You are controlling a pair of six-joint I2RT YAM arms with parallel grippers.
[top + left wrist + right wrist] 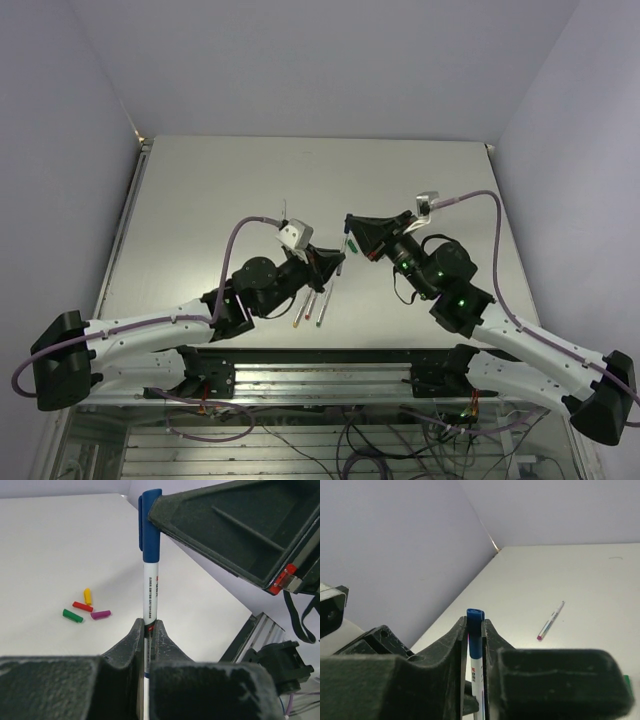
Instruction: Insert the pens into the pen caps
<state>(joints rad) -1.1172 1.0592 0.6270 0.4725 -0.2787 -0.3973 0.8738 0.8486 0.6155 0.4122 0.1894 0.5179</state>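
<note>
The capped white pen goes outward and down next as my left gripper tilts to lay it flat beside the lone magenta-tipped pen, its blue cap already on.
A pale pen [150,592] stands between my two grippers above the table. My left gripper [148,625] is shut on its lower barrel. A blue pen cap [149,525] sits on its upper end, and my right gripper [475,622] is shut on that blue cap [475,635], its fingers pressed against both sides. In the top view the grippers meet tip to tip, left [335,265] and right [350,228]. Green [72,615], red [82,606], yellow [87,596] and magenta [100,614] caps lie together on the table.
Three more pens [311,306] lie side by side near the table's front edge, under the left arm. Another pen with a magenta tip [551,620] lies alone farther out. The metal rail [320,375] runs along the near edge.
</note>
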